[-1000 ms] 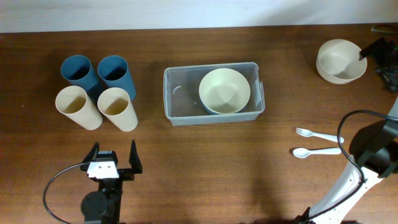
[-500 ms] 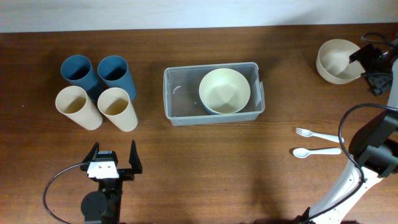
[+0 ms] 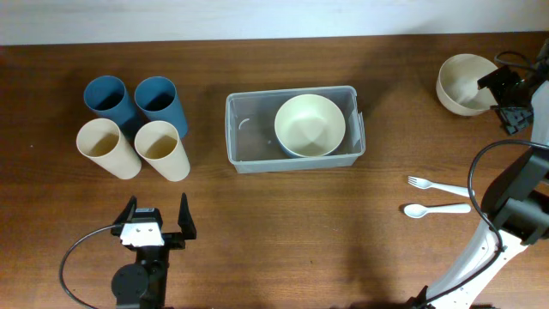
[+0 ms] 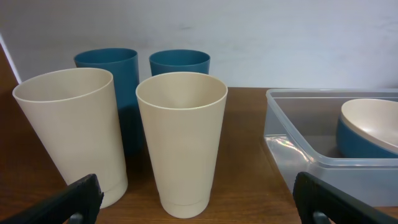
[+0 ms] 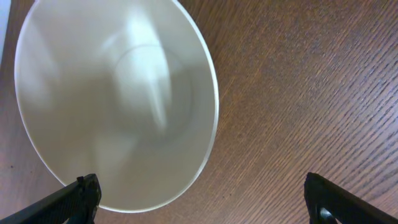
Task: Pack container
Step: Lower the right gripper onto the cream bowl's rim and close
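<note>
My right gripper is going to move down next. It will lower over the second cream bowl's rim (image 3: 494,99) (image 5: 200,168).
The clear plastic container (image 3: 249,137) sits mid-table with a cream bowl (image 3: 310,125) inside its right half; its corner shows in the left wrist view (image 4: 292,134), where the bowl (image 4: 367,124) looks blue outside. A second cream bowl (image 3: 461,83) stands at the far right. My right gripper (image 3: 504,96) is open at that bowl's right rim; in the right wrist view the bowl (image 5: 112,99) lies to the left between the open fingers (image 5: 202,199). My left gripper (image 3: 156,225) is open and empty near the front edge, below the cups.
Two blue cups (image 3: 107,96) (image 3: 159,99) and two cream cups (image 3: 103,144) (image 3: 161,148) stand left of the container. A white fork (image 3: 437,184) and a white spoon (image 3: 433,209) lie at the right front.
My right gripper has moved left and a little down, closer over the right rim of the far-right bowl. The left arm has not moved.
</note>
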Motion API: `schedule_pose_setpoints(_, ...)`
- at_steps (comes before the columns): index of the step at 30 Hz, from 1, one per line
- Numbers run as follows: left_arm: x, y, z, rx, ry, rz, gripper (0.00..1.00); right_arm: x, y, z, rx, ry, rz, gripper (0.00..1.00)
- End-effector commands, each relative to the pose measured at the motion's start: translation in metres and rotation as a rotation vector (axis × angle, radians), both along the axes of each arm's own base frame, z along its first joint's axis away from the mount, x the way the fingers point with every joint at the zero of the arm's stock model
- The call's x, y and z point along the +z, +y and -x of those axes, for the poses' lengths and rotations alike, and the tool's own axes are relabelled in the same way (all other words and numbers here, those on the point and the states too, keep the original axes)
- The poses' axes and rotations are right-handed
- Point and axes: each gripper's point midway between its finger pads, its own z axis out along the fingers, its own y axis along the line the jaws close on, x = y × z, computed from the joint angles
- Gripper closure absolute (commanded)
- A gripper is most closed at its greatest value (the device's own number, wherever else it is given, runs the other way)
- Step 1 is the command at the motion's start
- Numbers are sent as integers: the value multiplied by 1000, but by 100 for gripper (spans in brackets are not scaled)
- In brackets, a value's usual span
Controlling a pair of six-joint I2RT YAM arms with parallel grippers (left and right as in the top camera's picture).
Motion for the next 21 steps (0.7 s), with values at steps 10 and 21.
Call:
schedule_pose_setpoints(10,-1,2,0,7,2,-12,0,-49,-1,-2,-27,58,-36,1)
schedule_pose_setpoints(21,-1,2,0,7,2,-12,0,-57,-1,-4,-19,62,-34,0)
